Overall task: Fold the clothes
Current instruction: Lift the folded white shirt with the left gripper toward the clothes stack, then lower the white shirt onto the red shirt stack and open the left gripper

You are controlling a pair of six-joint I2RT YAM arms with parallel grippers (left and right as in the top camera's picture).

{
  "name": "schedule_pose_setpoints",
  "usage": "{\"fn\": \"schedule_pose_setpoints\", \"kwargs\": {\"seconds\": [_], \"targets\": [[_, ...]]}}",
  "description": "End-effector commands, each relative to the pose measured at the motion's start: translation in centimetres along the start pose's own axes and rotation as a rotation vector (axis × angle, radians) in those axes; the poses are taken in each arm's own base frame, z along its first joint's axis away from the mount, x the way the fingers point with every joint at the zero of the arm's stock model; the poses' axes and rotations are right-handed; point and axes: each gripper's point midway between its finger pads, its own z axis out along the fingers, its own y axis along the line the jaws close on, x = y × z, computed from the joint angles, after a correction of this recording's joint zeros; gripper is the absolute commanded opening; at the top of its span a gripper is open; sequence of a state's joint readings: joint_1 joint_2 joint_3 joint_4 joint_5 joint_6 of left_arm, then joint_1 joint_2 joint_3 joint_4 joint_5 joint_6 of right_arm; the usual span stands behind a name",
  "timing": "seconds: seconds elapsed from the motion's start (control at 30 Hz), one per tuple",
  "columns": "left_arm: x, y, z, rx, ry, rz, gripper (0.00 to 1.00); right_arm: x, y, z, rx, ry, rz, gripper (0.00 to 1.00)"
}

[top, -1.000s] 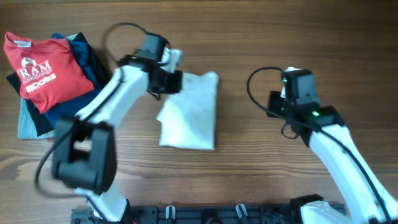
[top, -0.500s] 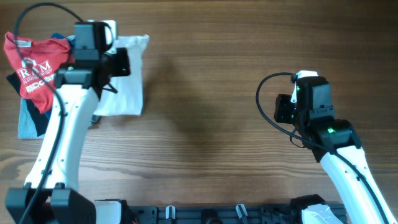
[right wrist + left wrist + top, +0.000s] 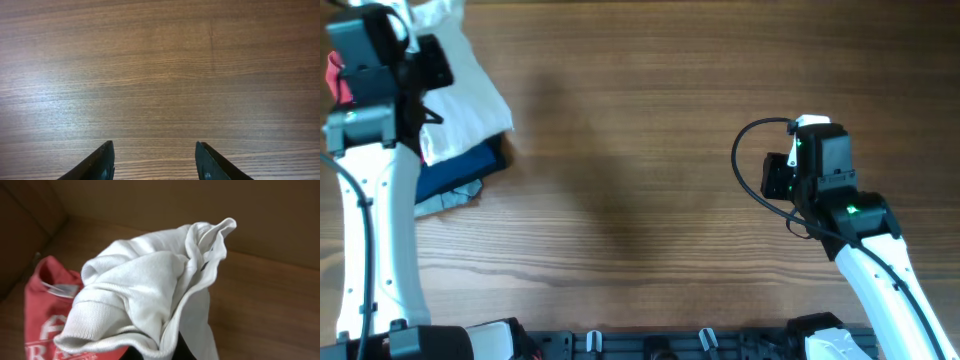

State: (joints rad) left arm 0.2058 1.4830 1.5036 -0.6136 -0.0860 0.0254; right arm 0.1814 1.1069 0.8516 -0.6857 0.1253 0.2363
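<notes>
The shirt's end goes down to the left in the overhead view next and my left gripper releases it, as the red T-shirt (image 3: 336, 77) (image 3: 50, 302) lies below that way.
The clothes, a folded white T-shirt (image 3: 470, 95), are bunched up at the far left of the table, over the pile of other garments. My left gripper (image 3: 425, 65) is shut on the shirt's edge. In the left wrist view the white cloth (image 3: 145, 285) fills the middle and hides the fingers, with the gripper (image 3: 152, 355) just under its hem. I cannot tell if the shirt rests on the pile or hangs above it. My right gripper (image 3: 777, 176) stands open on the right over bare wood, nothing between its fingers (image 3: 105, 160), gripper (image 3: 155, 162).
A red T-shirt (image 3: 45, 315) with white lettering lies under the white one at the left; only a sliver of the red T-shirt (image 3: 334, 76) shows from overhead. Dark blue and grey garments (image 3: 455, 175) stick out below. A brown wall (image 3: 150, 205) stands behind the table.
My left arm has swung from the table's middle to the far left, carrying the white T-shirt over the pile. The right arm drew back a little, then stayed still.
</notes>
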Motion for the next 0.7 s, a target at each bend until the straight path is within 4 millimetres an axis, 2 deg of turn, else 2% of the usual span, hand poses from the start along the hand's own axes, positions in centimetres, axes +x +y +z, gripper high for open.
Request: {"fn": "schedule_pose_setpoints", "kwargs": {"seconds": [0.0,0.2,0.43,0.67], "targets": [[-2.3,4.1,-1.0,-0.088,-0.073,-0.031,0.04,-0.4,-0.3,0.3,0.025,0.007,-0.011,0.52],[-1.2,8.9,1.6,-0.174,-0.041,-0.087,0.04,-0.3,-0.3,0.5,0.027,0.012,-0.01,0.52],[0.1,13.2,5.0,-0.243,-0.018,-0.132,0.04,-0.1,-0.4,0.5,0.029,0.021,-0.008,0.52],[2.8,17.2,7.3,-0.304,0.043,-0.18,0.06,-0.1,-0.4,0.5,0.028,0.02,-0.001,0.52]]}}
